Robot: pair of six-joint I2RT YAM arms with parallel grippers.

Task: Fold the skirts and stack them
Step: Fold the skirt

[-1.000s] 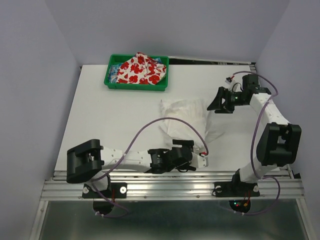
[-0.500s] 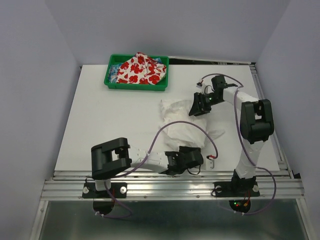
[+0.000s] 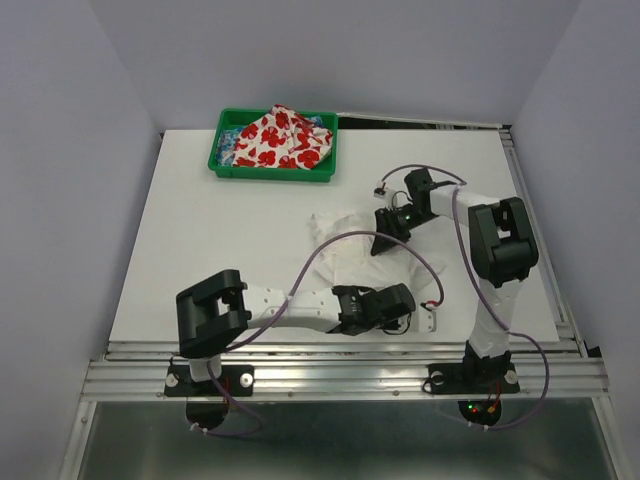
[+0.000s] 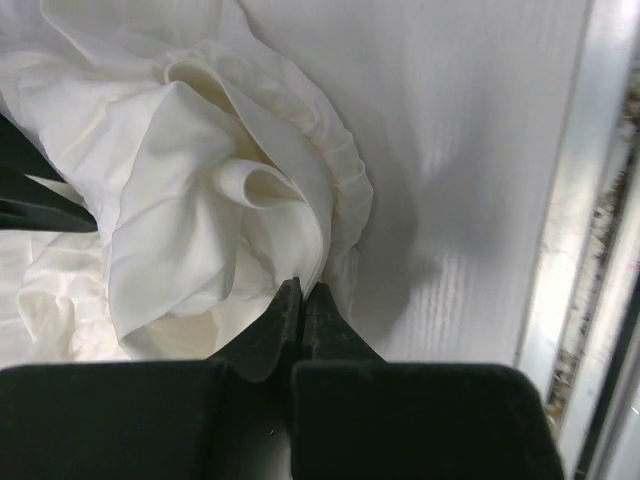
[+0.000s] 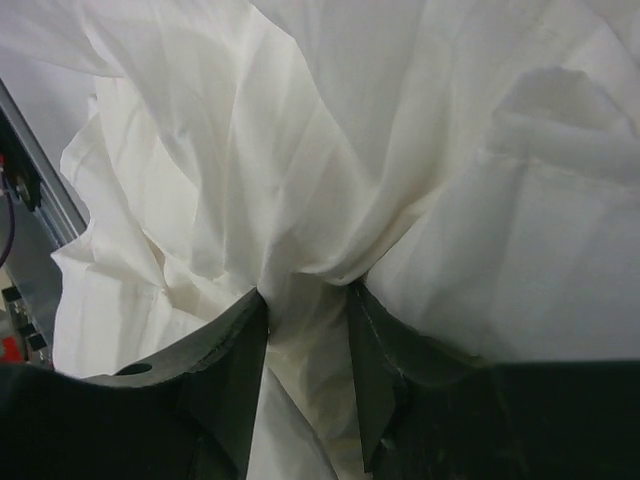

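Note:
My left gripper needs to pull the skirt's fold outward to the middle of the table and let it go, because the skirt (image 3: 345, 255) is lying crumpled.
The plain white skirt (image 3: 345, 255) lies crumpled on the table (image 3: 220, 240) between my two grippers. My left gripper (image 3: 400, 300) is at its near right edge. In the left wrist view, this left gripper (image 4: 302, 288) is shut on a ruffled fold of the white skirt (image 4: 200, 180). My right gripper (image 3: 383, 243) presses down on the skirt's far side. In the right wrist view, the right gripper (image 5: 307, 292) has its jaws half closed around a gathered bunch of the white skirt (image 5: 400, 120). The skirt with red flowers (image 3: 280, 138) lies heaped in the tray.
A green plastic tray (image 3: 222, 160) stands at the far left of the table. The metal rail (image 3: 340, 365) runs along the near edge, just in front of the left gripper's fingers (image 4: 330, 330). Purple cables loop over the skirt.
The left gripper moved right to the skirt's near edge and shut on a fold. The right arm swung left and down onto the skirt, its jaws narrowing. The skirt has bunched up.

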